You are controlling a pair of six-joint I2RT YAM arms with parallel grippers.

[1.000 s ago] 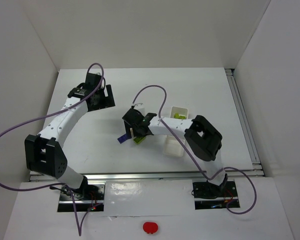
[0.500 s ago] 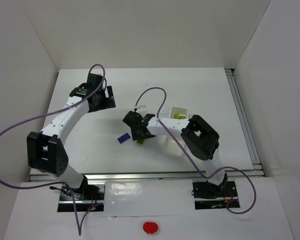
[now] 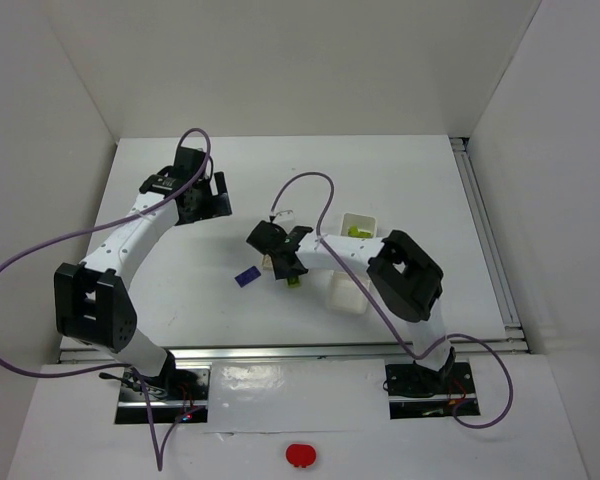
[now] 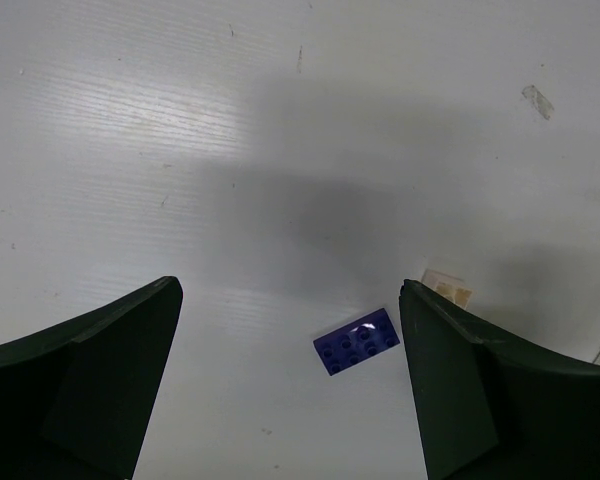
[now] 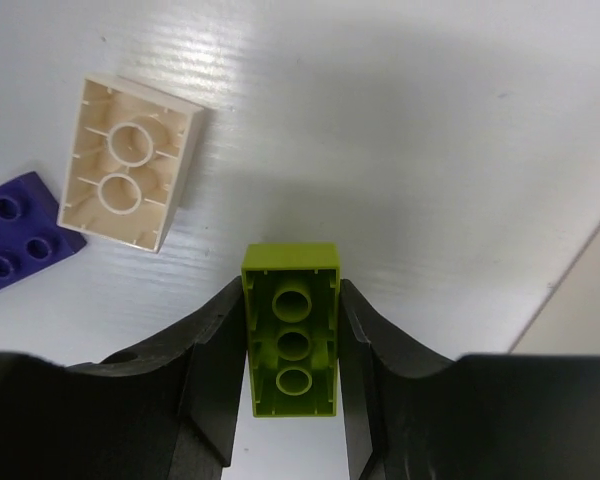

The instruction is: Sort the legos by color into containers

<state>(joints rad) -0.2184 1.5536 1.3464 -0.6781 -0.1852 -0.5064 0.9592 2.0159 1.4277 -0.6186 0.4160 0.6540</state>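
My right gripper is to lift outward and to the right in the top view next, then release above the tray's far section (image 3: 359,227), because lime legos sit there.
My right gripper (image 5: 291,300) is shut on a lime green lego (image 5: 290,342), hollow underside toward the camera, just over the table. In the top view that lego (image 3: 293,281) shows under the gripper (image 3: 283,266). A cream lego (image 5: 130,190) lies upside down to its left, and a dark blue lego (image 5: 15,235) lies further left. My left gripper (image 4: 290,400) hangs open above the table, with the dark blue lego (image 4: 358,341) lying between and beyond its fingers. In the top view the left gripper (image 3: 217,198) is at the back left. The white tray (image 3: 347,292) of containers holds lime legos (image 3: 356,232) in its far compartment.
The tray's edge (image 5: 580,300) shows at the right of the right wrist view. The right arm's purple cable (image 3: 305,180) loops over the table's middle. A metal rail (image 3: 485,240) runs along the table's right edge.
The right gripper's jaws have closed on the lime green lego, which has shifted slightly right. The left arm has barely moved.
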